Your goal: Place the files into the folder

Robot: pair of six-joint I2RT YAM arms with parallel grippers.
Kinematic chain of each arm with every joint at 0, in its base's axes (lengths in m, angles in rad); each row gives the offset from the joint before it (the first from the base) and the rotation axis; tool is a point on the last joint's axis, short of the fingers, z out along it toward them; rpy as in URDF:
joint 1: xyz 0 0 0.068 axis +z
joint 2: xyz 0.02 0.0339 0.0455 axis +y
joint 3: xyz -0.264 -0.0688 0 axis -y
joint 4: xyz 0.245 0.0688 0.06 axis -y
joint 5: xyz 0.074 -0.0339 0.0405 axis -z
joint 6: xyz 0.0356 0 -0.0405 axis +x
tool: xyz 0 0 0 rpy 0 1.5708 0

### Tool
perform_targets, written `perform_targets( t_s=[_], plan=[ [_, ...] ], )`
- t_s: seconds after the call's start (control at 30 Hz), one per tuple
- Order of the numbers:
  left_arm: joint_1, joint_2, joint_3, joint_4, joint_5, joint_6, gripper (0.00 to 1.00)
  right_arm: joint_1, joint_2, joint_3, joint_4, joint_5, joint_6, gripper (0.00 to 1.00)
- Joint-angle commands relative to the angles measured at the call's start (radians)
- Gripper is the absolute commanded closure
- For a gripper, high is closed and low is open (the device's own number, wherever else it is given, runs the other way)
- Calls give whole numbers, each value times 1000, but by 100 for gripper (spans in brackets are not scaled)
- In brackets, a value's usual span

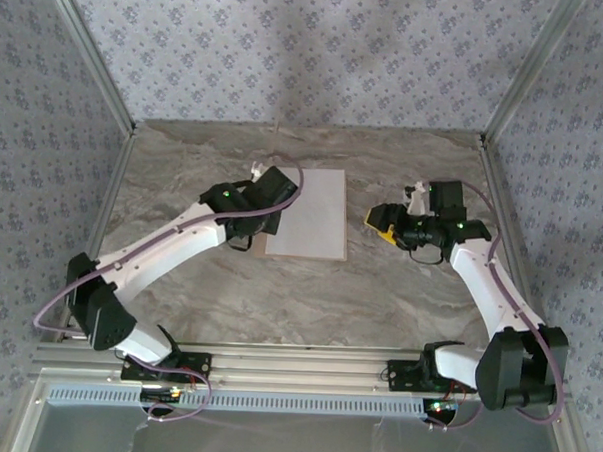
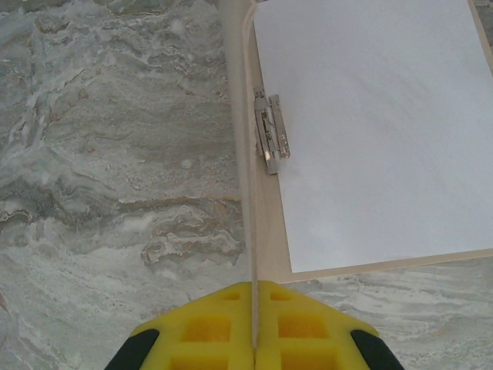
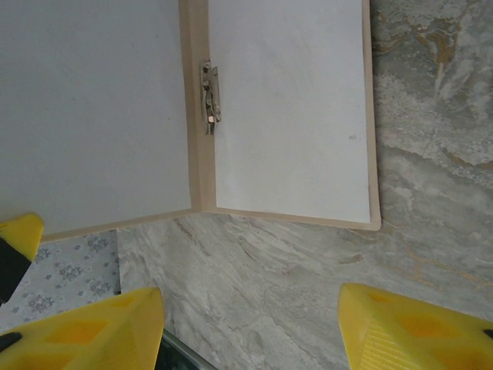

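Observation:
The cover should stay in my left gripper until I swing it across over the white file (image 1: pixel 314 212), and then I can release it.
The folder (image 1: pixel 269 247) lies open at the middle of the table. A white file (image 1: pixel 314 212) covers its flat half, inside the tan border (image 2: pixel 271 231). A small metal clip (image 2: pixel 269 132) sits by the spine. My left gripper (image 2: pixel 253 289) is shut on the folder's other cover (image 2: pixel 251 231), which stands upright and edge-on between the yellow pads. In the right wrist view that raised cover (image 3: pixel 92 108) shows its pale inside, left of the spine (image 3: pixel 194 116) and the file (image 3: pixel 289 108). My right gripper (image 3: pixel 250 331) hovers open to the folder's right, with bare table between its fingers.
The marble-patterned table (image 1: pixel 308 296) is walled by patterned panels and aluminium posts (image 1: pixel 89 47). My left arm (image 1: pixel 170 250) reaches in from the front left and my right arm (image 1: pixel 489 294) from the front right. An aluminium rail (image 1: pixel 296 361) runs along the near edge.

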Motion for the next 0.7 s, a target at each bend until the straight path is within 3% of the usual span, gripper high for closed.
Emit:
perform_targets(
  t_s=[0.0,0.67],
  plan=[
    [-38,42,67,-64,-52,-22,97,-18,-24,-13,-20,-31,-26,37],
    [-120,310,279,-145,-12,-114,81,-80,-37,-59,-16,-63,-43,37]
  ],
)
